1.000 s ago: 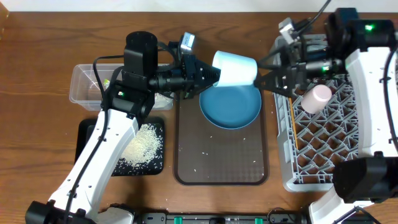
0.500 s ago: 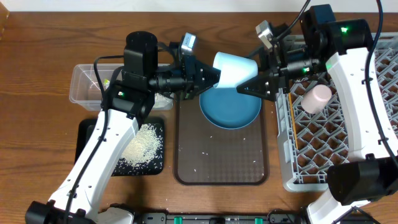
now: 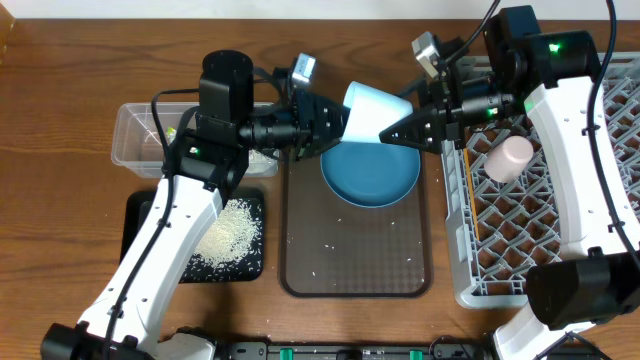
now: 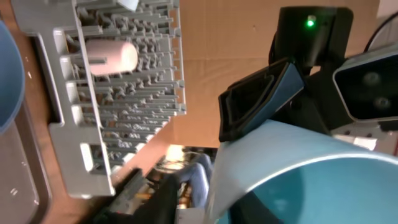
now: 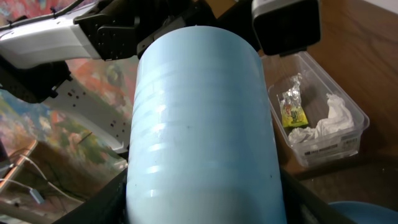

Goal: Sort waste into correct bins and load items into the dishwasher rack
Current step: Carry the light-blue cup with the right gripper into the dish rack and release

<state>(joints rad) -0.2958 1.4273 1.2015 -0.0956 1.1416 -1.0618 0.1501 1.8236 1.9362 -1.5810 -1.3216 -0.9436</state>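
My right gripper should swing over the rack (image 3: 520, 235), turn downward and lower to release the cup in the empty slots on the pink cup's near side.
A light blue cup (image 3: 375, 110) lies sideways in the air above the dark blue plate (image 3: 370, 172), between both arms. My left gripper (image 3: 338, 120) is at its open rim; the left wrist view shows the cup's rim and inside (image 4: 298, 168) close up, and the finger gap cannot be read. My right gripper (image 3: 393, 124) grips the cup's body from the right, and in the right wrist view the cup (image 5: 202, 124) fills the span between both fingers. A pale pink cup (image 3: 508, 157) lies in the grey dishwasher rack (image 3: 520, 235).
The plate sits on a dark brown tray (image 3: 355, 260) with scattered rice grains. A clear tub (image 3: 135, 135) at the left holds foil (image 5: 292, 109) and crumpled paper (image 5: 326, 121). The black tray (image 3: 255, 265) holds rice (image 3: 230, 232). Chopsticks (image 3: 468, 190) lie along the rack's left edge.
My right gripper shifted slightly left at the cup and narrowed its fingers onto it. The left arm and the cup stayed nearly still.
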